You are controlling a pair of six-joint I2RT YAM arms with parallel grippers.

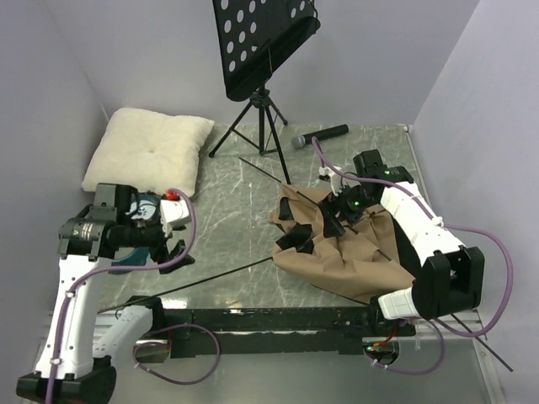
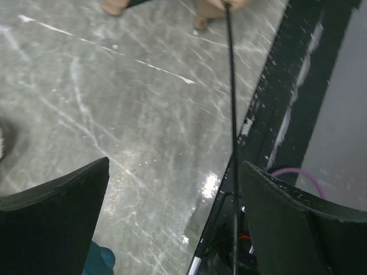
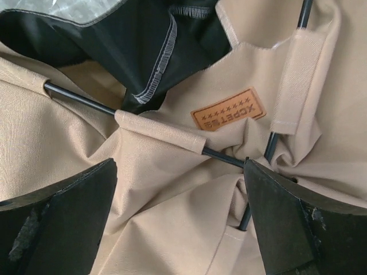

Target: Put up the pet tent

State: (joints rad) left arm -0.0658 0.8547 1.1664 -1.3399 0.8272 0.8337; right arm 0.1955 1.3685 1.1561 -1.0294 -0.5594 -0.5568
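Note:
I should lower my left gripper and move it to the right in the top view to close on the long tent pole. The pole runs off-centre below the gripper's fingers.
The pet tent (image 1: 337, 248) lies collapsed on the table's right half, a crumpled tan-brown heap with black lining showing. My right gripper (image 1: 338, 215) is open just above its top. In the right wrist view the gripper (image 3: 180, 166) straddles bunched tan fabric beside two crossing black poles (image 3: 223, 156) in fabric sleeves, with the orange label patch (image 3: 228, 109) and black lining (image 3: 114, 34) beyond. My left gripper (image 1: 173, 250) is open and empty above the table's left side. In the left wrist view the gripper (image 2: 175, 166) has a thin black pole (image 2: 232, 114) running close by its right finger.
A cream-white pillow (image 1: 147, 151) lies at the back left. A black music stand (image 1: 261, 59) on a tripod stands at the back centre, with a microphone (image 1: 320, 136) to its right. A long tent pole (image 1: 194, 284) reaches left across the grey marble table (image 1: 227, 219); another sticks out past the front right corner (image 1: 493, 353).

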